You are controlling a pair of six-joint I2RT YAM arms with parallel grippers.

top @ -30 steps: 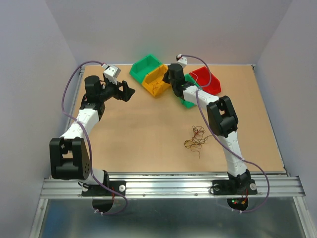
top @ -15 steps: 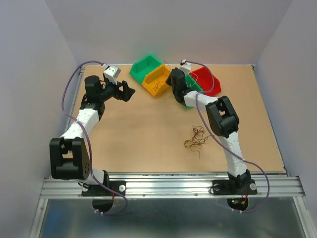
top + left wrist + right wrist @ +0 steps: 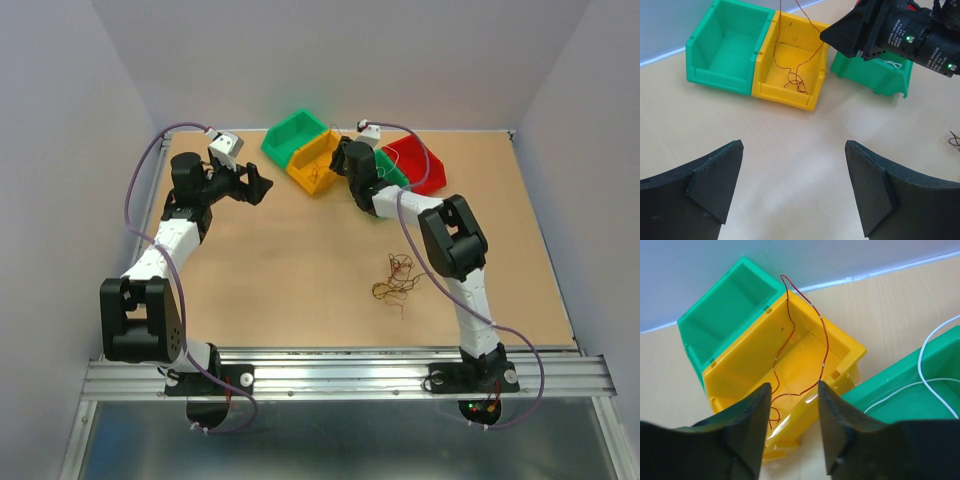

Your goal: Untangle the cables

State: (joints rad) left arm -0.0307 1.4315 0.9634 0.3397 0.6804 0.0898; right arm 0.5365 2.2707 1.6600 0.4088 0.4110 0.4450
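Observation:
My open left gripper moves to the right in the top view, back and down onto the tangle's far loops next, since the cables lie snarled there.
A thin red cable (image 3: 825, 340) loops up over the yellow bin (image 3: 740, 365) and trails down inside it; the left wrist view shows its lower end (image 3: 795, 80) curled on the bin floor. My right gripper (image 3: 794, 387) hovers at that bin's near edge with its jaws parted, and the red strand crosses the gap between the fingertips. A white cable (image 3: 927, 350) lies in the neighbouring green bin (image 3: 890, 390). A small tangle of dark and red cables (image 3: 395, 278) rests on the table near the right arm. My left gripper (image 3: 792, 147) stands wide open and empty over bare table.
Another green bin (image 3: 295, 135) adjoins the yellow bin (image 3: 312, 165) on its far left side. A red bin (image 3: 420, 160) sits beyond the green one (image 3: 392, 170) holding the white cable. Walls close the table on three sides.
My right gripper shifted slightly left over the yellow bin and its jaws, shut a second ago, have parted. The left arm has not moved.

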